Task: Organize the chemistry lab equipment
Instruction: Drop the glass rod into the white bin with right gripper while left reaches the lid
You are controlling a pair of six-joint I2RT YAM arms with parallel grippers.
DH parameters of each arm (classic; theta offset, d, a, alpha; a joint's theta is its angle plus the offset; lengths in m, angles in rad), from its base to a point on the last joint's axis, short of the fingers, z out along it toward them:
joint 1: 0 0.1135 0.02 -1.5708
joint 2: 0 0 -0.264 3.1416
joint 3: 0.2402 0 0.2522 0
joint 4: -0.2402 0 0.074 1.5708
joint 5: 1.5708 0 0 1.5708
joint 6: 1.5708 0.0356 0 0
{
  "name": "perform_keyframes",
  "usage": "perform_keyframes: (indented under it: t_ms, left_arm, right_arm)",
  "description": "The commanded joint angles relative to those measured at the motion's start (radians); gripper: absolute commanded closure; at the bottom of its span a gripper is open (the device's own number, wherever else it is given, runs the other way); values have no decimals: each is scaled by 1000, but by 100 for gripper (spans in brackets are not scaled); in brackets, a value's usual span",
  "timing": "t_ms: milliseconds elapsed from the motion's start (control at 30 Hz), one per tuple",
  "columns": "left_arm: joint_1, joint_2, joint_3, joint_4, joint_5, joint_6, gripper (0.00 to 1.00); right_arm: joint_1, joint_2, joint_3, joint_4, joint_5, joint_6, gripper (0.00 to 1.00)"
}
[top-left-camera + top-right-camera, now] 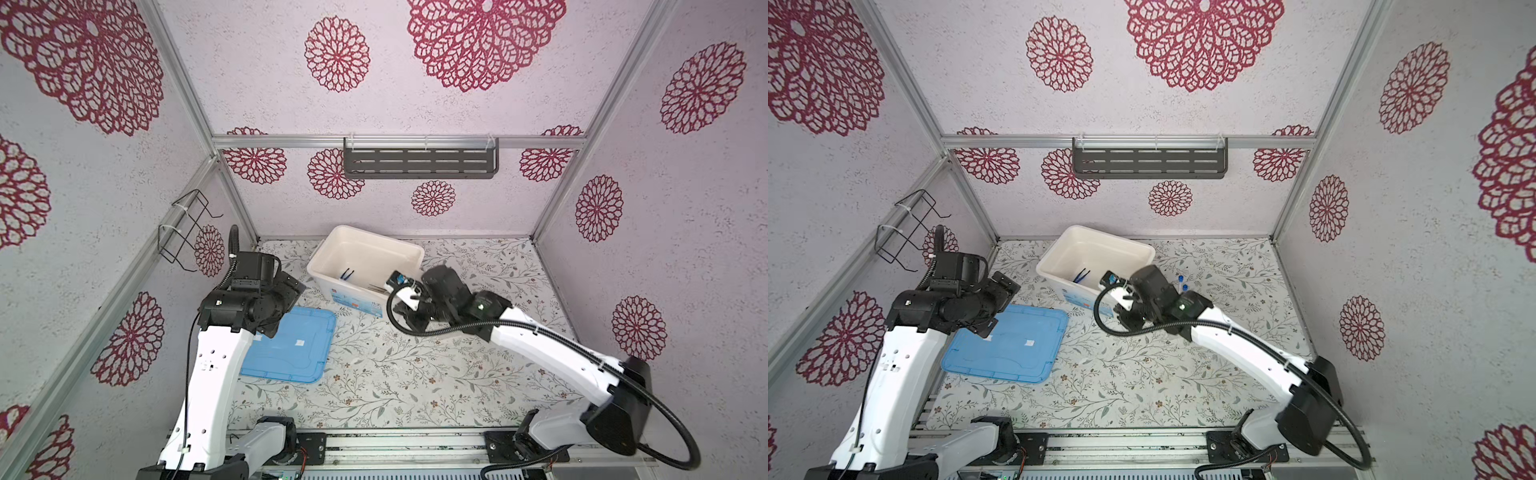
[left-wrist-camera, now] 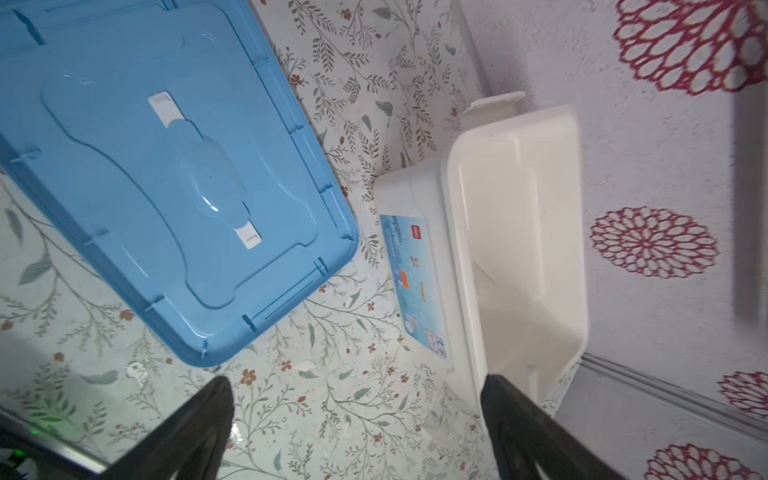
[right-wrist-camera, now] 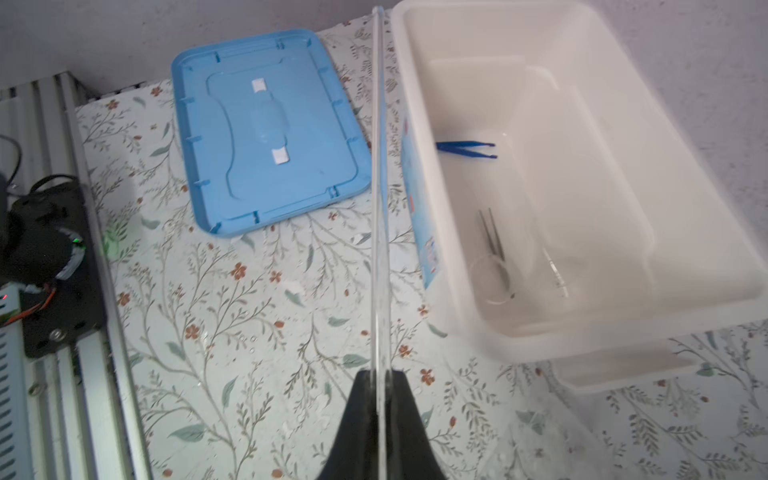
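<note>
The rod (image 3: 378, 187) next goes outward over the white box's near rim and down toward its bottom, where my right gripper releases it by tweezers and glassware.
My right gripper (image 3: 380, 374) is shut on a thin clear rod (image 3: 378, 187) that sticks straight out from its jaws, over the table beside the white box (image 3: 415, 124). In the box lie blue tweezers (image 3: 465, 148), grey metal tweezers (image 3: 492, 237) and small clear glassware (image 3: 494, 278). The blue tweezers (image 1: 347, 273) show in both top views. Two blue-capped test tubes (image 1: 1182, 281) lie on the table just right of the box, behind my right arm. My left gripper (image 2: 357, 386) is open and empty, above the table between the blue lid (image 2: 166, 166) and the box.
The blue lid (image 1: 291, 349) lies flat at the left of the table, in front of the white box (image 1: 415, 249). A grey slotted shelf (image 1: 419, 162) hangs on the back wall. A black wire rack (image 1: 183, 232) is fixed to the left wall.
</note>
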Motion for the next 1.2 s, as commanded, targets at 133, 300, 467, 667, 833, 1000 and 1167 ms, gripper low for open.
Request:
perform_keyframes:
  t_ms: [133,300,467,667,833,1000,1167]
  left_arm:
    - [16,42,-211,33,93,120,2]
    - [16,0,-288,50,63,124,2]
    - [15,-23,-374,90,95,97,2]
    - [15,-29,-428,142,105,101,3]
    - [16,7,-396,83,49,198,2]
    - [16,35,-408,64,72,226,2]
    - [16,19,-445,99,109,194,3]
  right_arm:
    - [-126,368,455,-331,-65,-96,100]
    - [-144,627,779,-426,-23,-115,100]
    - [-147,796,971,-467,3,-97,100]
    - [-149,875,964,-367,15,-34,100]
    - [-153,908,964,-315,6,-45,100]
    - [-153,945,964,-272,44,-46,100]
    - [-153,981,964,-241,84,-65,96]
